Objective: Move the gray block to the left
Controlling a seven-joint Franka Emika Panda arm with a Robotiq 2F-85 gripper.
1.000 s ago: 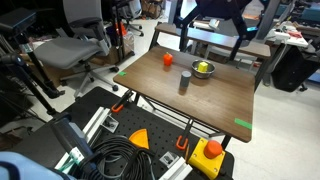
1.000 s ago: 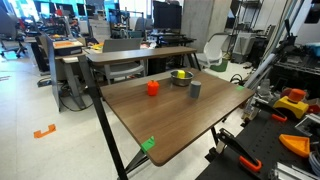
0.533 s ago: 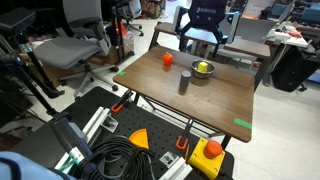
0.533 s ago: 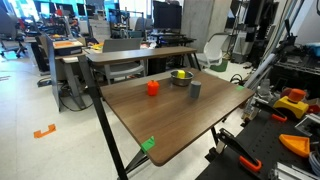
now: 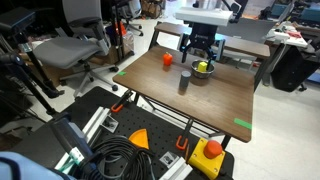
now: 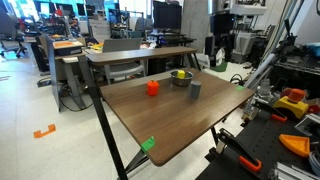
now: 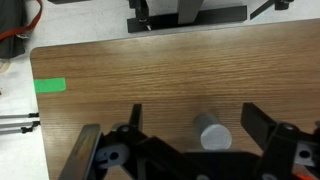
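My gripper will go down and sideways onto the gray block's round top (image 5: 185,74) (image 7: 215,137) next, because that is below it and to its right in the wrist view.
The gray block (image 5: 184,83) stands upright near the middle of the wooden table (image 5: 222,108). It also shows in an exterior view (image 6: 195,89) and, from above, in the wrist view (image 7: 212,132). My gripper (image 5: 199,60) hangs open and empty high above the table's far side, over the bowl; it also shows in an exterior view (image 6: 222,60). In the wrist view the block lies between my spread fingers (image 7: 197,120), far below them.
A round gray bowl (image 5: 203,70) with yellow-green contents sits just behind the block. A small orange-red object (image 5: 167,59) stands to one side of it. Green tape (image 7: 50,86) marks table edges. A second table, chairs and cables surround the table.
The gripper has come down into both exterior views from above and now hangs lower over the far side of the table. The objects on the table have not moved.
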